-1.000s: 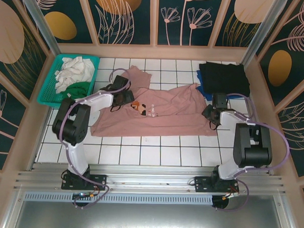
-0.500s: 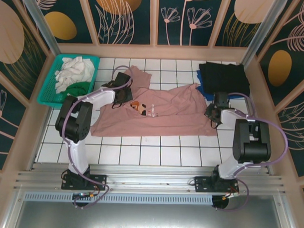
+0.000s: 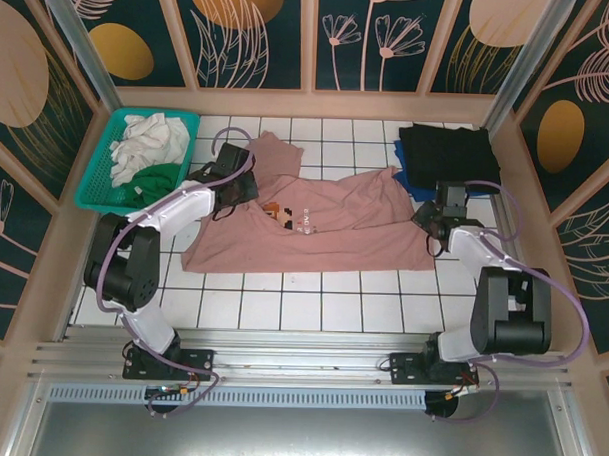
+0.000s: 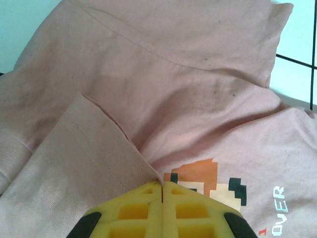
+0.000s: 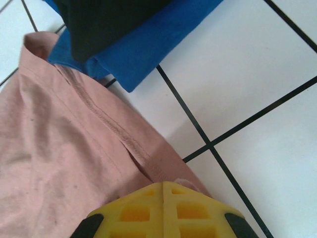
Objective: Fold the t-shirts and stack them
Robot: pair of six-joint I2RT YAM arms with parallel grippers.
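The pink hem goes back with my right gripper toward the shirt's near corner (image 3: 427, 266) next and is released there, because the near flap lies folded across part of the print (image 3: 277, 213).
A dusty-pink t-shirt (image 3: 324, 229) with a small pixel print (image 3: 277, 213) lies spread across the middle of the tiled table. My left gripper (image 3: 234, 192) is at its left side near the print. In the left wrist view its yellow fingers (image 4: 162, 184) are shut on a raised fold of the pink cloth (image 4: 89, 158), beside the print (image 4: 205, 178). My right gripper (image 3: 432, 220) is at the shirt's right edge, and its fingers (image 5: 163, 184) pinch the pink hem (image 5: 124, 139). A black t-shirt (image 3: 449, 153) lies folded on a blue one (image 3: 414, 187) at the back right.
A teal lattice basket (image 3: 94, 186) at the back left holds a white t-shirt (image 3: 153, 138) and a green one (image 3: 156, 175). Wooden-framed walls close in the table on three sides. The blue t-shirt (image 5: 138, 54) lies close behind the right gripper.
Both grippers have closed on the pink t-shirt. The left gripper has risen and the right gripper has risen slightly less.
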